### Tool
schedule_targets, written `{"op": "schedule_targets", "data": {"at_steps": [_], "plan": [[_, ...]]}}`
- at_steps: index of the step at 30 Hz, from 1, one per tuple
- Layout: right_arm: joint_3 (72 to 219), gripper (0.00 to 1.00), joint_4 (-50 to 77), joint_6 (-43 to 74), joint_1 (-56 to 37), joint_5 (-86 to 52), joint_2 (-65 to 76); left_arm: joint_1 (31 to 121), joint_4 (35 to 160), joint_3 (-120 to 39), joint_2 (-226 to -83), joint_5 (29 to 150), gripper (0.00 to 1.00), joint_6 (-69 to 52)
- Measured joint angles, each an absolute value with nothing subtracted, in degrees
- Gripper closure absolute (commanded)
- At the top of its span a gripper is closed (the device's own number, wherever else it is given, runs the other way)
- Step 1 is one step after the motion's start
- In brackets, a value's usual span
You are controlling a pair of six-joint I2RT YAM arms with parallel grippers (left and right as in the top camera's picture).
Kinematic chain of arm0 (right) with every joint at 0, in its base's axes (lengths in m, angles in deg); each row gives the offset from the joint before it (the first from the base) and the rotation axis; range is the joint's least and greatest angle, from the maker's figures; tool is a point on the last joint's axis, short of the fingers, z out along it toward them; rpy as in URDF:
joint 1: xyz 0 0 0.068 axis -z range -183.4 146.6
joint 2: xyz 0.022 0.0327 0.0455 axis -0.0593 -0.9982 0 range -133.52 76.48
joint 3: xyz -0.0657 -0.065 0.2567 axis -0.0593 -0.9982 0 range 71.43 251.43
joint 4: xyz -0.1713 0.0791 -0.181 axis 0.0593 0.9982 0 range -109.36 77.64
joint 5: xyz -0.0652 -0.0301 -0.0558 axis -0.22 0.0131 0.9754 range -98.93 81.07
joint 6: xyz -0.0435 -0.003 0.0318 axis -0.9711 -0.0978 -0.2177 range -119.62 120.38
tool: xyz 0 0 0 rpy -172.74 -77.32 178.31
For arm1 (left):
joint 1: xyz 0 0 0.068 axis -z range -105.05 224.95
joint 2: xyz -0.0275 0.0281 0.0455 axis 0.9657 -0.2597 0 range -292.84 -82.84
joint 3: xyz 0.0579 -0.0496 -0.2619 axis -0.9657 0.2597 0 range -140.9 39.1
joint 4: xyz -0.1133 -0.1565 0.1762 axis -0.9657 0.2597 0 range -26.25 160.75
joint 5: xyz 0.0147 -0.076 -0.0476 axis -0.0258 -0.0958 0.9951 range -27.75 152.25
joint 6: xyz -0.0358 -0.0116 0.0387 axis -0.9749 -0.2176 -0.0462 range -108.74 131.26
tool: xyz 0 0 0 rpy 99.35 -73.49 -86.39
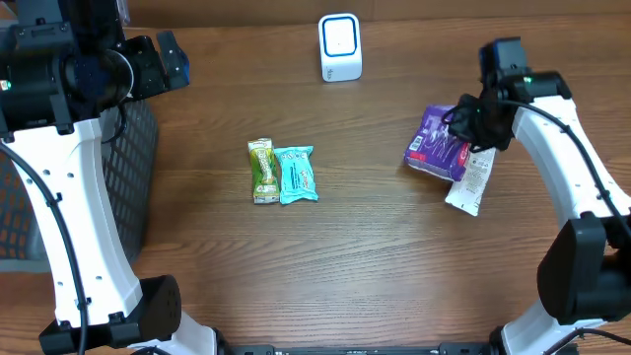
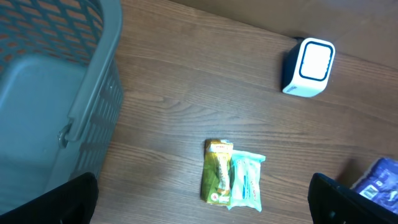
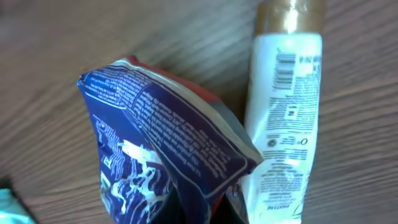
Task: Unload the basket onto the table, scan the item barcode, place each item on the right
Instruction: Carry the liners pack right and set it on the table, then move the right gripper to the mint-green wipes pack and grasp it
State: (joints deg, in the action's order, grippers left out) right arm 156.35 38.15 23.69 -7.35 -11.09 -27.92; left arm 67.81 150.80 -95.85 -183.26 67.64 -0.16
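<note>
My right gripper carries the bag right in the wrist view next, lowers it and releases it, since the white tube (image 1: pixel 473 181) (image 3: pixel 283 124) lies below the gripper and that way.
A purple-blue snack bag (image 1: pixel 437 148) is at the right of the table, and my right gripper (image 1: pixel 473 123) is shut on its crimped edge. The right wrist view shows the bag (image 3: pixel 161 143) pinched between the jaws of that gripper (image 3: pixel 205 208), with printed text facing the camera. The white scanner (image 1: pixel 340 47) stands at the back centre, also visible in the left wrist view (image 2: pixel 309 67). My left gripper (image 2: pixel 202 202) hangs open and holds nothing, high above the table beside the basket; its dark fingers (image 2: pixel 68 202) show at the lower corners.
A white tube with a gold cap (image 3: pixel 283 118) lies right beside the bag and partly under it (image 1: pixel 471 182). A green bar (image 1: pixel 261 170) and a teal packet (image 1: pixel 296 175) lie side by side mid-table. A grey mesh basket (image 2: pixel 37 93) stands at the left.
</note>
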Motion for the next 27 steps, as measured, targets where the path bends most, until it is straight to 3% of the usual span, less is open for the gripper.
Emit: {"op": "schedule_targets", "data": {"at_steps": [6,8,9,10,12,13,15,20,27], "plan": [[149.95,0.95,32.58,21.7,-3.7,-8.42,-27.95,67.81,150.8,-95.85,-183.26,67.64,0.0,-0.14],[149.91,0.83,32.43,20.17,-2.5,-6.41,-27.95,67.81,150.77,-95.83,-183.26,67.64,0.0,-0.14],[149.91,0.69,32.21,18.73,-1.88,-5.34,-27.95,67.81,150.8,-95.83,-183.26,67.64,0.0,-0.14],[149.88,0.39,31.97,17.46,-1.4,-4.33,-27.95,67.81,150.8,-95.85,-183.26,67.64,0.0,-0.14],[149.88,0.17,31.69,13.7,-0.53,-2.26,-27.95,67.81,150.8,-95.85,-183.26,67.64,0.0,-0.16],[149.88,0.12,31.77,12.87,-0.44,-1.97,-27.95,67.81,150.8,-95.85,-183.26,67.64,0.0,-0.14],[150.23,0.08,33.48,10.75,-0.44,-2.13,-27.95,67.81,150.8,-95.85,-183.26,67.64,0.0,-0.14],[158.56,0.08,42.42,8.76,-0.46,-6.74,-28.1,67.81,150.75,-95.85,-183.26,67.64,0.01,-0.14],[170.45,0.11,45.5,8.04,-4.46,-27.59,-27.75,67.81,150.77,-95.85,-183.26,67.64,0.01,-0.16]]}}
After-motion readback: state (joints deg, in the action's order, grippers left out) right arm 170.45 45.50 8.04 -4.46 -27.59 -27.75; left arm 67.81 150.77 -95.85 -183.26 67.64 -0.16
